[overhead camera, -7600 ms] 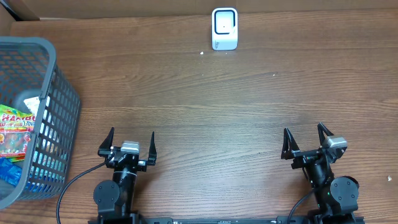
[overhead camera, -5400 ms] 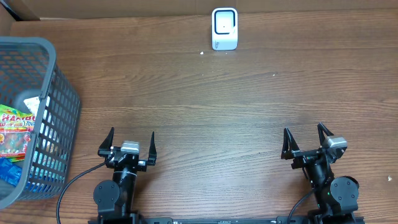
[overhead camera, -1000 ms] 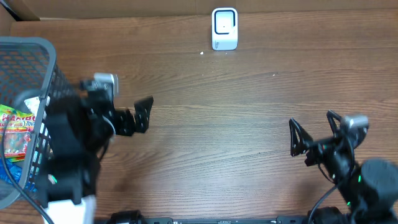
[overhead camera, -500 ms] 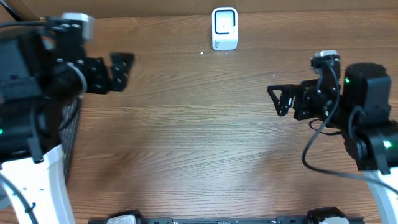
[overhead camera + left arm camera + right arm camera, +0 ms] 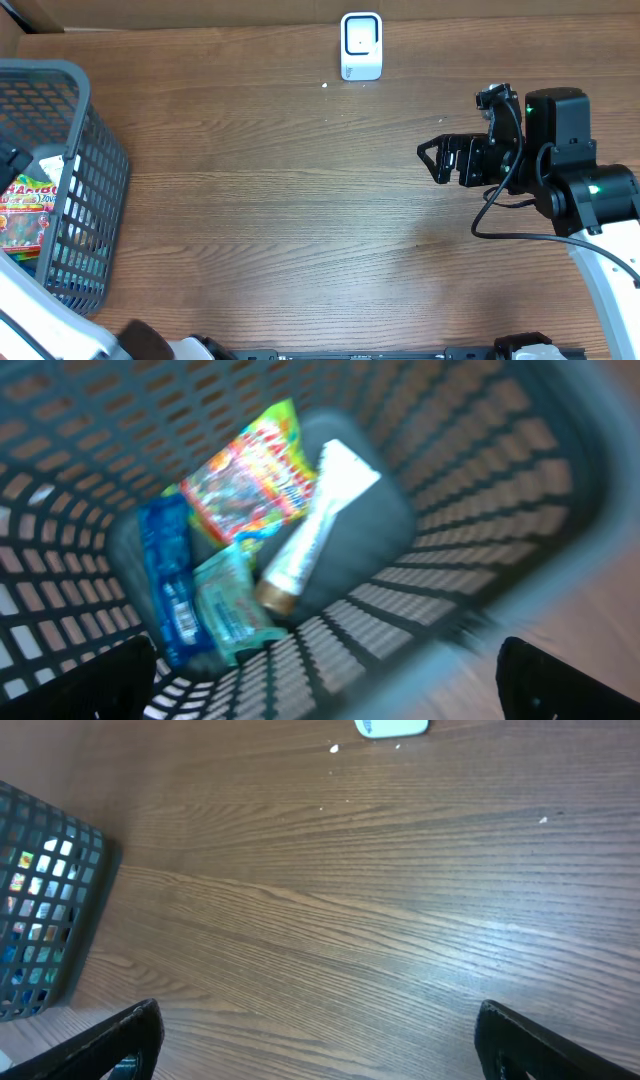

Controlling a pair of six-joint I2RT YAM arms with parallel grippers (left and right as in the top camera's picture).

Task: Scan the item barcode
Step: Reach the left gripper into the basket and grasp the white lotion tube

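Observation:
The left gripper goes down past the basket's rim onto the tube's white body [image 5: 57, 170] [image 5: 318, 520] and closes next, since the white tube lies with bare basket bottom along one side.
Several items lie in the grey mesh basket [image 5: 95, 170] at the table's left. In the left wrist view they are a colourful candy bag [image 5: 250, 475], a white tube [image 5: 318, 520], a blue packet [image 5: 170, 580] and a teal packet [image 5: 232, 608]. No barcode shows. My left gripper [image 5: 330, 685] hovers open above the basket's rim, holding nothing, and is mostly out of the overhead view. The white scanner [image 5: 361, 45] stands at the table's far edge. My right gripper [image 5: 433, 160] hangs open and empty over bare wood right of centre, pointing left.
The wooden table [image 5: 300, 220] stretches between basket and right arm. In the right wrist view the scanner [image 5: 392, 727] is at the top edge and the basket [image 5: 40, 900] at the left. My left arm's white link [image 5: 40, 320] crosses the bottom-left corner.
My left arm has swung left from the table's upper left to above the basket, leaving most of the overhead view. My right gripper has edged slightly left. Both stay open.

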